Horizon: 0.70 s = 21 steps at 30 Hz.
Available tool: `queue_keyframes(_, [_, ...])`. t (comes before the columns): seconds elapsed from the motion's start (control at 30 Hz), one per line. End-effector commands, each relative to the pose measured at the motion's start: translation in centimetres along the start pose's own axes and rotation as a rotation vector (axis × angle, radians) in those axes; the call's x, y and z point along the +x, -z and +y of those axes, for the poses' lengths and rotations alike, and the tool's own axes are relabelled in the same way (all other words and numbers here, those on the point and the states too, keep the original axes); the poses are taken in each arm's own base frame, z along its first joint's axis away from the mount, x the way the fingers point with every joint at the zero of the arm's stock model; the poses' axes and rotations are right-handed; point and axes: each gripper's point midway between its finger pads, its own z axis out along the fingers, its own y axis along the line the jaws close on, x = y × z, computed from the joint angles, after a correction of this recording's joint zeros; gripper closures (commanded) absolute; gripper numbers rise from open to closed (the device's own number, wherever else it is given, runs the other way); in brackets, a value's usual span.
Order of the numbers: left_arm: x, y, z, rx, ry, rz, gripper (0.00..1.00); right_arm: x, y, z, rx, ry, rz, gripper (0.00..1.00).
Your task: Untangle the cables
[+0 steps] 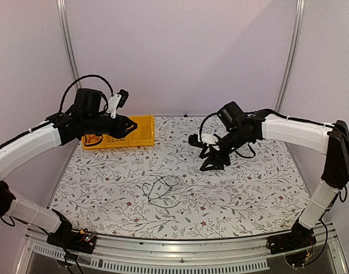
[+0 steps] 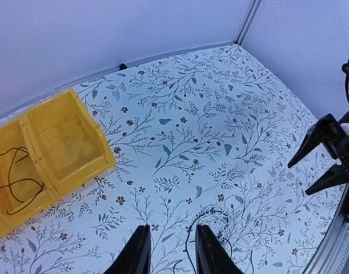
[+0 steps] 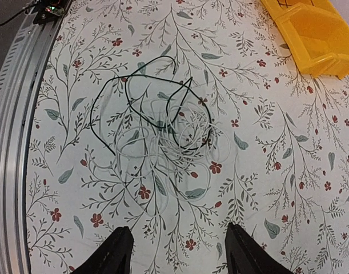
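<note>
The dark green cable's hooked end (image 1: 144,185) (image 2: 178,262) is below my left gripper and to its right in the top view, so I will move the gripper down and across onto it next.
A tangle of thin cables (image 1: 161,190) lies on the flowered tablecloth near the table's middle front. In the right wrist view it shows as one black wire and several pale wires (image 3: 163,128) looped together. Another thin dark wire (image 2: 11,177) lies coiled in a compartment of the yellow bin (image 2: 71,165). My left gripper (image 1: 128,126) hovers high by the bin; its jaws (image 2: 169,251) are apart and empty, with the tangle's black wire (image 2: 220,220) below them. My right gripper (image 1: 211,158) hangs above the table right of the tangle, partly open and empty (image 3: 180,251).
The yellow bin (image 1: 141,132) stands at the back left of the table and shows in the right wrist view (image 3: 314,34). A metal rail (image 1: 180,260) runs along the front edge. Walls close in the back and sides. The right gripper's fingers (image 2: 325,145) show in the left wrist view.
</note>
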Motion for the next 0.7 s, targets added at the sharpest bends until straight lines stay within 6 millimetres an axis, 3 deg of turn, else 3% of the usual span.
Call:
queue_keyframes(0.0, [8.9,0.1,-0.4,0.031,0.257,0.226,0.69,-2.9,-0.9,0.3,-0.011,0.085,-0.039,0.41])
queue_keyframes(0.13, [13.3,-0.1,-1.8,0.071,0.351,0.292,0.58,-3.8,-3.7,0.0,-0.04,0.079,-0.021,0.4])
queue_keyframes(0.23, [16.1,-1.0,-2.4,0.111,0.357,0.352,0.56,-3.4,-7.0,0.3,-0.07,0.083,0.019,0.35])
queue_keyframes(0.4, [18.3,-3.0,-3.1,0.18,0.349,0.385,0.56,-2.8,-10.5,0.6,-0.076,0.138,0.042,0.23])
queue_keyframes(0.6, [20.5,-6.4,-2.0,0.136,0.354,0.448,0.66,-2.7,-12.6,1.3,-0.121,0.185,0.028,0.22])
queue_keyframes(0.67, [20.3,-7.4,-2.1,0.152,0.34,0.458,0.67,-2.7,-12.9,1.8,-0.145,0.201,0.018,0.22])
